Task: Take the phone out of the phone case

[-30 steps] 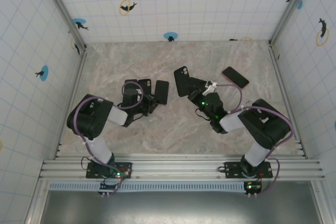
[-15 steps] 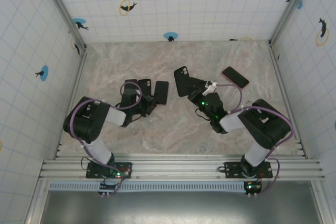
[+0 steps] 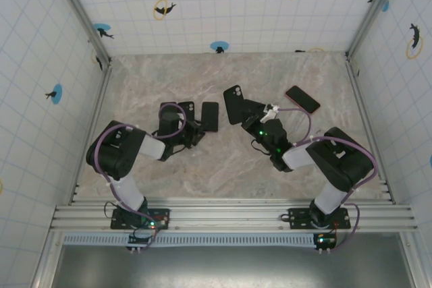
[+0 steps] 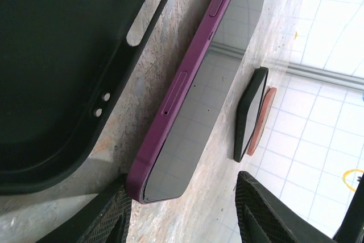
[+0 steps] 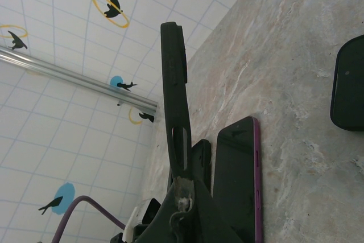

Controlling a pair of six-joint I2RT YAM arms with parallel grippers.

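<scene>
The second black case should be released next on the bare marble beside the purple phone, because that part of the marble is clear. The robot's right gripper will move down and across toward the phone to do this.
A purple phone lies screen-up on the marble table, bare, beside an empty black case. In the left wrist view the phone runs diagonally, with the empty case to its left. My left gripper is open, its fingertips straddling the phone's near corner. My right gripper is shut on a second black case held on edge above the table. In the right wrist view this case stands edge-on, rising from the right gripper, with the purple phone behind.
A phone in a reddish case lies at the back right of the table. Tiled walls enclose the table on three sides. A dark rounded object shows at the right edge of the right wrist view.
The left arm shifted a little, out and back. The phone was nudged slightly back and turned straighter; both cases and the right arm stay where they were.
</scene>
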